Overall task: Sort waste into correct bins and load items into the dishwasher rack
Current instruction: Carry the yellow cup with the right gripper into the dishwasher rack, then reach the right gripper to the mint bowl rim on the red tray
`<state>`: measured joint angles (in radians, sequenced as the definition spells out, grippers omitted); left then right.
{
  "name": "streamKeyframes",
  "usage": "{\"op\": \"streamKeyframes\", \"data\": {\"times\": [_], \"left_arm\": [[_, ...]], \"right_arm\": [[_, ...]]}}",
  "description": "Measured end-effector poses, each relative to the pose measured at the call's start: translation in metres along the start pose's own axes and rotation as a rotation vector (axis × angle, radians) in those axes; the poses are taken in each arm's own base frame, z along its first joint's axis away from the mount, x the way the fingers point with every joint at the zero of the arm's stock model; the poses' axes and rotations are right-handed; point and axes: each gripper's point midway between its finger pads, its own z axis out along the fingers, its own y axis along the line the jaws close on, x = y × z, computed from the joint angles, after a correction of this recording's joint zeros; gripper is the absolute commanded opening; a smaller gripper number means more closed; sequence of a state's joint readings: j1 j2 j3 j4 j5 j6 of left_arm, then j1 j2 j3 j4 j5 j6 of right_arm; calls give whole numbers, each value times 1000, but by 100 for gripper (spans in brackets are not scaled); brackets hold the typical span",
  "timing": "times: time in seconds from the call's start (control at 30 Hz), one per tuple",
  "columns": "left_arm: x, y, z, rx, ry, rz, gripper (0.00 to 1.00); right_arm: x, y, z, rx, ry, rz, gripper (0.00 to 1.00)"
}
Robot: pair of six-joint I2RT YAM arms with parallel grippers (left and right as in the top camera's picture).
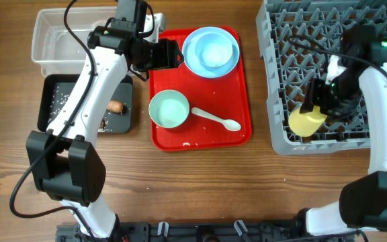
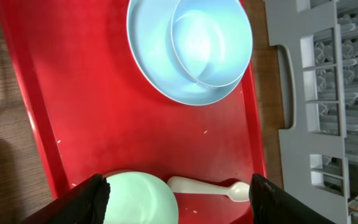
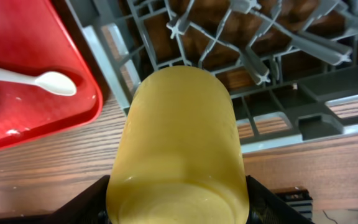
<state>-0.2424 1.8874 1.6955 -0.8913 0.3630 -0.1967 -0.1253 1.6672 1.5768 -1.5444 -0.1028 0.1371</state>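
Note:
I should next lower my right gripper, move it slightly toward the red tray's side and let go of the yellow cup, because the cup is still hanging over the grey rack's near corner.
My left gripper (image 1: pixel 163 54) is open and empty above the red tray's far-left part; in its wrist view its fingers (image 2: pixel 179 194) flank the mint-green bowl (image 2: pixel 142 199) and white spoon (image 2: pixel 210 188) below. The pale blue bowl (image 1: pixel 215 48) sits in the light blue plate (image 1: pixel 190 62). My right gripper (image 1: pixel 318 101) is shut on the yellow cup (image 1: pixel 306 122), held on its side over the grey rack's (image 1: pixel 334 40) near-left corner. The cup takes up the lower middle of the right wrist view (image 3: pixel 179 143). Rice, the sausage piece (image 1: pixel 116 106) and the dark lump (image 1: pixel 103 125) lie in the black tray (image 1: pixel 49 107).
The clear tub (image 1: pixel 59 37) stands behind the black tray at the far left. The flat red tray (image 1: pixel 237 87) lies between the bins and the rack. The mint bowl (image 1: pixel 168 109) and the spoon (image 1: pixel 213 119) rest on its near half. Wrapper and tissue do not show.

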Motion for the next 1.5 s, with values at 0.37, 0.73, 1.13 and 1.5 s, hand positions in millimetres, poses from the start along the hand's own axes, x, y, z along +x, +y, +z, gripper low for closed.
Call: {"op": "streamKeyframes", "data": {"times": [0.37, 0.73, 1.13, 1.5], "left_arm": [[0, 1, 0, -3, -1, 0, 75], [2, 1, 0, -5, 6, -3, 76], [2, 2, 0, -9, 8, -3, 94], [-12, 21, -38, -26, -71, -46, 94]], "right_arm": [[-21, -1, 34, -7, -57, -6, 65], [-9, -2, 35, -3, -7, -10, 100], [-55, 31, -49, -135, -272, -73, 99], [-73, 176, -101, -404, -550, -368, 96]]}}
